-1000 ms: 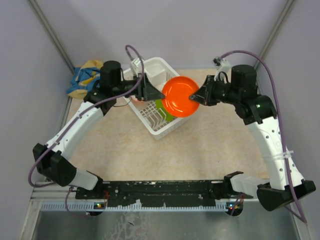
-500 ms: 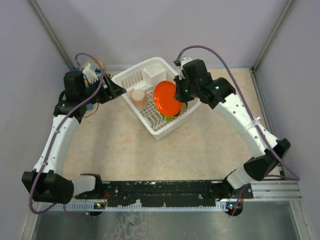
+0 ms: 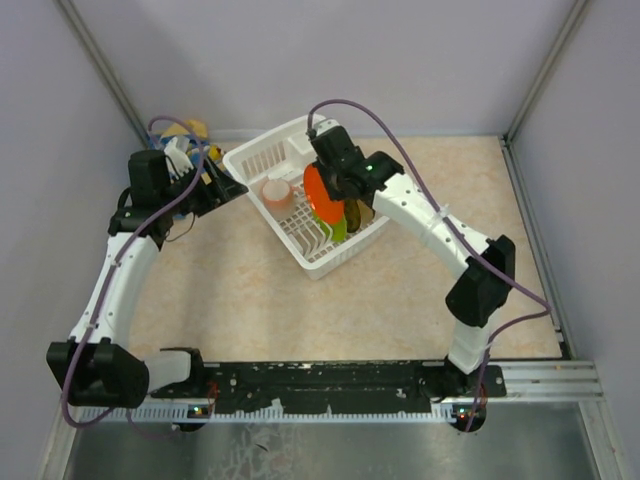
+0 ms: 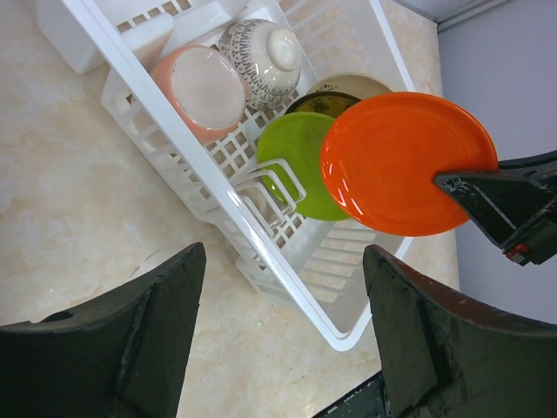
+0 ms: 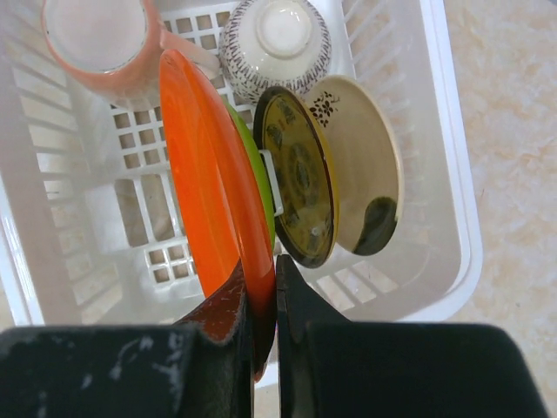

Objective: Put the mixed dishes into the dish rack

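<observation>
I will next move my right gripper to the left in the top view and down. I will let go of the orange plate (image 3: 316, 196) at the empty ribs of the dish rack, beside the lime-green plate.
The white dish rack (image 3: 318, 268) stands at the table's far middle. My right gripper (image 3: 332, 178) is shut on the rim of the orange plate (image 3: 316, 196) and holds it on edge over the plate ribs. In the right wrist view (image 5: 259, 270) the orange plate (image 5: 204, 200) stands next to the lime-green plate (image 5: 259, 192), then the brown-yellow plate (image 5: 300, 174) and the cream plate (image 5: 361, 165). The pink cup (image 5: 96, 35) and the patterned bowl (image 5: 277, 39) lie at the rack's far end. My left gripper (image 3: 236, 187) is open and empty, just left of the rack (image 4: 261, 235).
A blue and yellow cloth (image 3: 192, 130) lies at the far left corner, mostly hidden behind my left arm. The rack's cutlery compartment (image 3: 300, 145) is at its far end. Walls close the table on three sides.
My right gripper has carried the orange plate left and down to above the rack and turned it on edge. My left gripper has drawn back left, away from the rack.
</observation>
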